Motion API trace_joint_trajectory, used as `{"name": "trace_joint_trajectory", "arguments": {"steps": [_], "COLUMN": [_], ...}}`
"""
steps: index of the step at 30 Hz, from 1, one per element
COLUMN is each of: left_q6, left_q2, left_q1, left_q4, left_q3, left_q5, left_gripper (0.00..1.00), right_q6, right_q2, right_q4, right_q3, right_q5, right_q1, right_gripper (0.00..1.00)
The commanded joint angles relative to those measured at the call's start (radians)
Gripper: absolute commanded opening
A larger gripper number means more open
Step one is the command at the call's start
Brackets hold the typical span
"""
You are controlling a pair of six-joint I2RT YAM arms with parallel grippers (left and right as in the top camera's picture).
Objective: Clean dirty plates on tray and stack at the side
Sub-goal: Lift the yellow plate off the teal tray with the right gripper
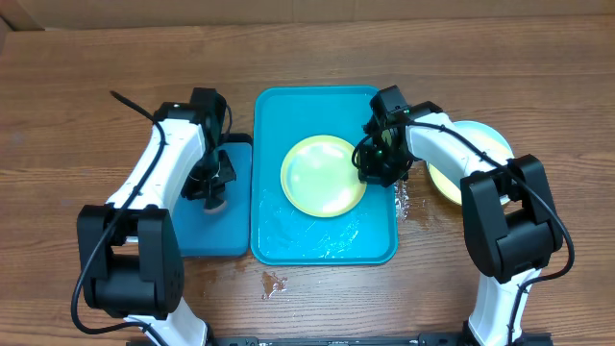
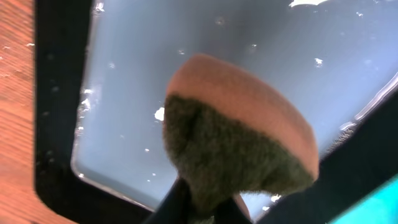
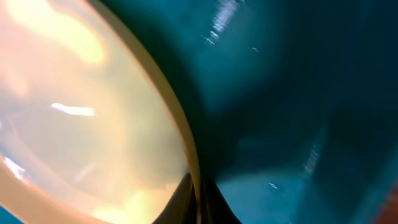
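Note:
The right gripper will next lift the plate, tilt it over the small tray and then lower it onto the stack to let it go, because plates are already piled there.
A lime-green plate (image 1: 322,176) lies in the middle of the teal tray (image 1: 288,240). My right gripper (image 1: 377,171) is shut on this plate's right rim; the right wrist view shows the plate (image 3: 81,112) with its rim pinched between the fingers (image 3: 198,202) over the tray (image 3: 298,112). A stack of plates (image 1: 485,144) sits to the right of the tray, partly hidden by my right arm. My left gripper (image 1: 213,192) is shut on a sponge (image 2: 242,143), orange with a dark green scrub side, over the small tray.
A smaller black-rimmed blue tray (image 1: 211,235) lies left of the teal tray; the left wrist view shows its wet floor (image 2: 137,93). Water pools in the teal tray's front part (image 1: 317,240). Drops lie on the wooden table (image 1: 274,284) and by the tray's right edge (image 1: 404,204).

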Motion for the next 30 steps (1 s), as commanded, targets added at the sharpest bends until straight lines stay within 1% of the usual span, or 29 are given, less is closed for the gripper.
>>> {"name": "trace_joint_trajectory", "arguments": {"steps": [1, 3, 5, 8, 10, 14, 15, 17, 18, 22, 30], "left_q6": [0.063, 0.074, 0.079, 0.079, 0.079, 0.079, 0.079, 0.079, 0.079, 0.079, 0.062], "left_q2": [-0.035, -0.058, -0.095, -0.156, -0.210, -0.318, -0.343, -0.404, -0.433, -0.537, -0.686], "left_q1": [0.035, 0.055, 0.079, 0.113, 0.138, 0.173, 0.177, 0.182, 0.182, 0.182, 0.182], "left_q4": [-0.021, -0.053, -0.088, -0.148, -0.189, -0.245, -0.251, -0.257, -0.257, -0.254, -0.241], "left_q3": [0.059, 0.104, 0.159, 0.253, 0.329, 0.464, 0.489, 0.536, 0.554, 0.584, 0.585], "left_q5": [0.120, 0.148, 0.161, 0.161, 0.161, 0.161, 0.161, 0.160, 0.158, 0.135, 0.027], "left_gripper": [0.32, 0.42, 0.50, 0.56, 0.66, 0.79, 0.83, 0.96, 1.00, 1.00, 1.00], "right_q6": [-0.013, -0.014, -0.017, -0.017, -0.017, -0.017, -0.017, -0.017, -0.017, -0.026, -0.214], "right_q2": [-0.034, -0.071, -0.105, -0.136, -0.145, -0.145, -0.145, -0.139, -0.138, -0.138, -0.154], "right_q4": [-0.039, -0.070, -0.097, -0.119, -0.114, -0.033, -0.006, 0.054, 0.079, 0.169, 0.237], "right_q3": [0.067, 0.114, 0.173, 0.256, 0.302, 0.335, 0.334, 0.333, 0.333, 0.333, 0.335], "right_q5": [0.097, 0.144, 0.204, 0.293, 0.352, 0.464, 0.496, 0.584, 0.624, 0.801, 1.039], "right_q1": [0.017, 0.045, 0.086, 0.157, 0.217, 0.353, 0.385, 0.457, 0.486, 0.588, 0.739], "right_gripper": [0.04, 0.04, 0.04, 0.04, 0.04, 0.04, 0.04, 0.04, 0.04, 0.04, 0.04]}}
